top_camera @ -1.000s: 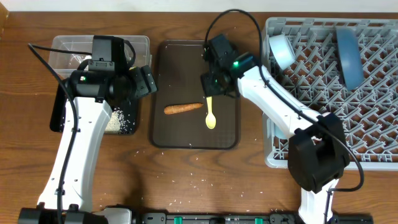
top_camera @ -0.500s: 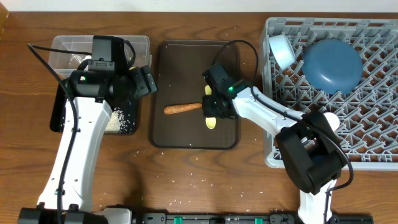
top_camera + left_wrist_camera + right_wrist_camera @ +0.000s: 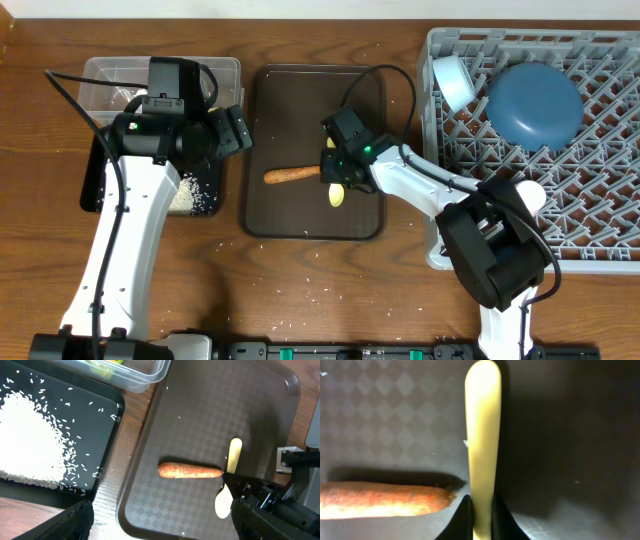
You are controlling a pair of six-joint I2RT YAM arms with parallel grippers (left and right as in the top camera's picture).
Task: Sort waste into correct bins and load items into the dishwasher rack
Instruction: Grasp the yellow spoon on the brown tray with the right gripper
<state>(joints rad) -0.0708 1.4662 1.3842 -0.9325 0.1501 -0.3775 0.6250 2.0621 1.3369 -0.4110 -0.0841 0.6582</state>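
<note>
The rack's bare slats lie beside the plate, so my right gripper should carry the spoon (image 3: pixel 338 193) up and across to the right in the overhead view and let it go there.
The yellow spoon (image 3: pixel 338 193) lies on the dark brown serving tray (image 3: pixel 300 105), next to the orange carrot (image 3: pixel 295 175). My right gripper (image 3: pixel 336 166) is low over the tray and shut on the spoon's handle (image 3: pixel 481 435), with a finger on each side. The carrot's tip (image 3: pixel 385 500) is just left of the fingers. My left gripper (image 3: pixel 235 130) is open and empty, hovering between the black tray (image 3: pixel 95 190) and the serving tray. In the left wrist view (image 3: pixel 160 520) it sits above the carrot (image 3: pixel 191 470) and the spoon. Rice (image 3: pixel 30 440) lies piled in the black tray (image 3: pixel 107 435).
The clear box (image 3: pixel 100 75) stands behind the black tray and holds a green-and-yellow wrapper (image 3: pixel 102 366). The grey rack (image 3: pixel 600 240) on the right holds the dark blue plate (image 3: pixel 535 105) lying flat and a light cup (image 3: pixel 452 80). Rice grains are scattered on the table's front.
My right gripper came down onto the spoon and shut on its handle. The blue plate in the rack went from standing on edge to lying flat. The left arm has not moved.
</note>
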